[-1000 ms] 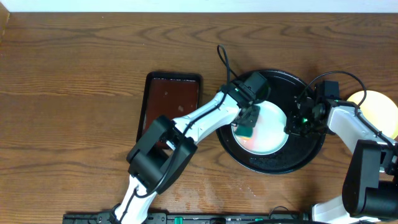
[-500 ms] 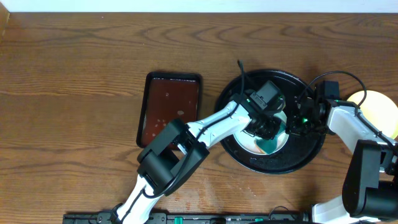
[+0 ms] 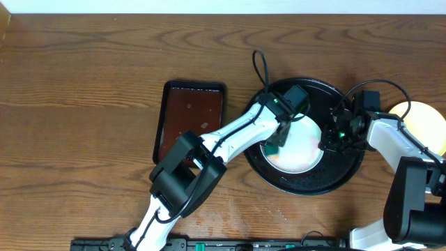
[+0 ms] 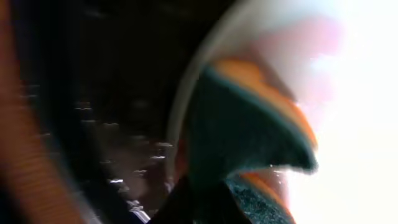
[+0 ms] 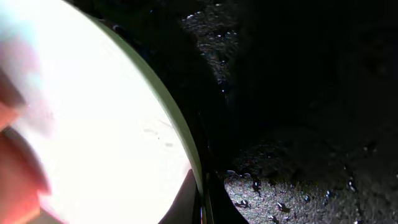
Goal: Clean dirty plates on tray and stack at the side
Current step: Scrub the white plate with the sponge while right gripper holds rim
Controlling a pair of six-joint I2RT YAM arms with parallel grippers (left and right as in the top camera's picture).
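The empty reddish-brown tray [image 3: 191,120] is to the left in the overhead view, so my left gripper will next lift, swing that way, lower and let go of the sponge [image 3: 273,148] inside it.
A pale bluish-white plate [image 3: 301,143] lies on the round black tray [image 3: 327,90]. My left gripper [image 3: 279,137] is shut on a green sponge [image 3: 273,148] and presses it on the plate's left edge, beside a faint reddish smear. The left wrist view is blurred and shows the sponge [image 4: 249,124] against the plate [image 4: 360,124]. My right gripper [image 3: 326,144] is shut on the plate's right rim; in the right wrist view its fingers [image 5: 186,202] pinch the plate [image 5: 93,124] over the wet tray [image 5: 311,93]. A pale yellow plate [image 3: 419,118] lies on the table at the far right. The third plate is hidden.
A small rectangular reddish-brown tray [image 3: 191,115] lies on the wooden table left of the black tray, partly under my left arm. My right arm crosses in front of the yellow plate. The wall edge runs along the back.
My left gripper swept the sponge from the plate's left side to its lower middle and back to the left edge. The right gripper and the plate stayed in place.
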